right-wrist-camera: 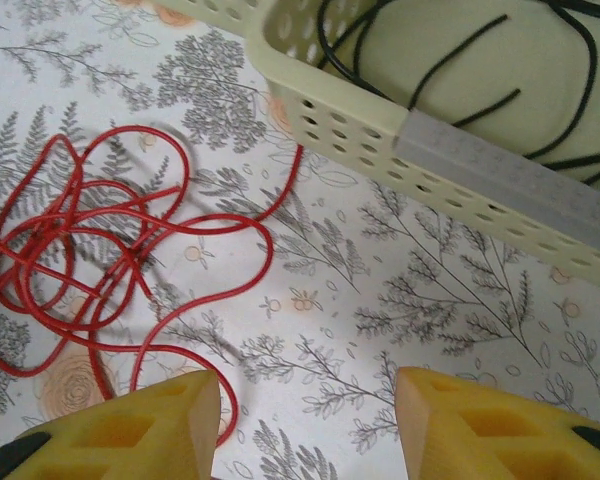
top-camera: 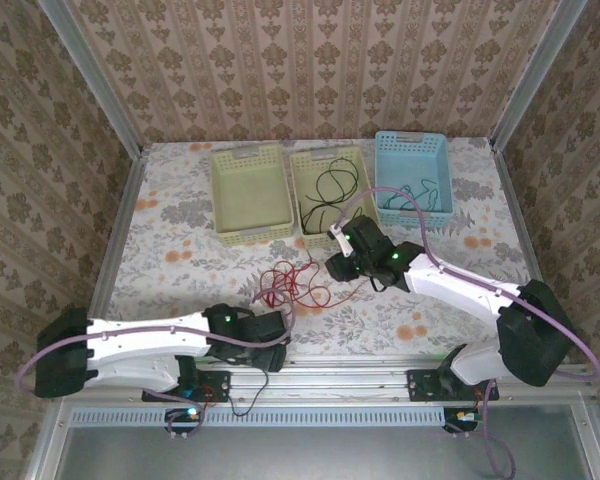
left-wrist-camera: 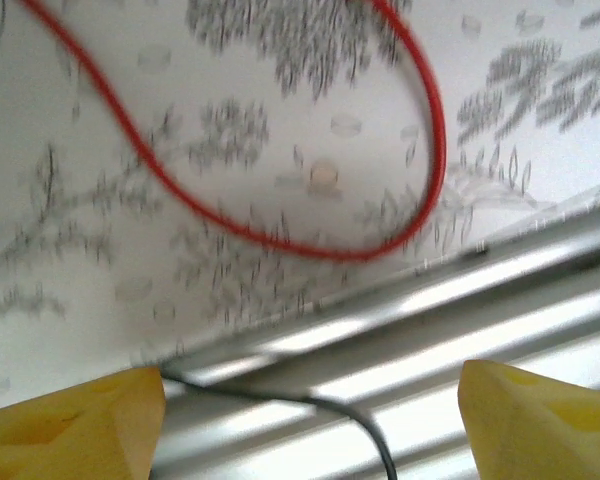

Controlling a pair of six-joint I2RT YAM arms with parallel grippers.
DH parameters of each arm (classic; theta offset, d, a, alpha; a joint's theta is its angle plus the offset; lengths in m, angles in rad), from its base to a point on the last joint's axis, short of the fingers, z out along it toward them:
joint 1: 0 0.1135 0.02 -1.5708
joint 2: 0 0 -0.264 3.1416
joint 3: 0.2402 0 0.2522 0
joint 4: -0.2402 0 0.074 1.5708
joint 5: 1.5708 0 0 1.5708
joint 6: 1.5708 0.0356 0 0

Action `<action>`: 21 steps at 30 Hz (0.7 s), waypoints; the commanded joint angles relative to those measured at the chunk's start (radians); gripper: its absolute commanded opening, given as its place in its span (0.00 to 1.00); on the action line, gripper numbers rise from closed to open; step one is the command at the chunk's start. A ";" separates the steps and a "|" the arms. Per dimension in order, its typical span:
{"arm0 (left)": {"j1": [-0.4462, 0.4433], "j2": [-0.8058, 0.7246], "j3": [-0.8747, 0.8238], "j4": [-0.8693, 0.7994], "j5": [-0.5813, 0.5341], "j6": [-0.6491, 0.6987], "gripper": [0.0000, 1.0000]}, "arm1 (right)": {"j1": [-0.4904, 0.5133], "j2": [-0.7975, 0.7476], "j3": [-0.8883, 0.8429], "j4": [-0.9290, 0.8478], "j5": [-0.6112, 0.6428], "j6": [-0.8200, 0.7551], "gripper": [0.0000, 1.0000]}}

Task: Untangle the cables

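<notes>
The thin black wire (top-camera: 246, 408) hangs loose across the aluminium rails between the fingers of my left gripper. My left gripper will move back toward my base and down over the rails.
A red cable (top-camera: 285, 284) lies in a loose tangle on the floral cloth at the table's middle; its loops (right-wrist-camera: 90, 240) sprawl left of my right gripper (right-wrist-camera: 308, 425), which is part open well above the cloth. A black cable (top-camera: 330, 190) is coiled in the middle yellow-green basket (top-camera: 301, 198), and its strands (right-wrist-camera: 450, 60) cross the basket floor. A teal cable (top-camera: 420, 190) sits in the blue basket (top-camera: 378, 182). My left gripper (left-wrist-camera: 310, 420) is open over the table's front edge, with one red cable loop (left-wrist-camera: 280, 235) beyond its fingers.
An empty yellow-green basket (top-camera: 250, 192) stands at the back left. Aluminium rails (left-wrist-camera: 400, 330) run along the near edge, with a thin black wire (left-wrist-camera: 360, 430) lying over them. Patterned walls close in the table on three sides.
</notes>
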State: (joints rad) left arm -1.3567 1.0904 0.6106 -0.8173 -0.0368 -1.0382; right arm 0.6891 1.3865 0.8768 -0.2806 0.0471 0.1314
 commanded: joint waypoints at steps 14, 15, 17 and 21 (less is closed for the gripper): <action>-0.041 0.120 -0.084 -0.095 0.489 0.045 0.53 | -0.032 -0.047 -0.032 0.019 0.042 0.029 0.51; -0.041 0.146 -0.078 -0.078 0.490 0.059 0.50 | -0.034 -0.047 -0.032 0.020 0.043 0.031 0.51; -0.041 0.207 -0.052 -0.052 0.490 0.093 0.41 | -0.041 -0.048 -0.032 0.021 0.039 0.033 0.51; -0.042 0.266 0.016 -0.049 0.458 0.152 0.04 | -0.049 -0.053 -0.033 0.022 0.038 0.039 0.51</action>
State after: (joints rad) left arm -1.3869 1.3384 0.5758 -0.9386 0.3882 -0.9604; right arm 0.6449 1.3605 0.8558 -0.2695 0.0578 0.1532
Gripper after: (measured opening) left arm 0.102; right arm 0.510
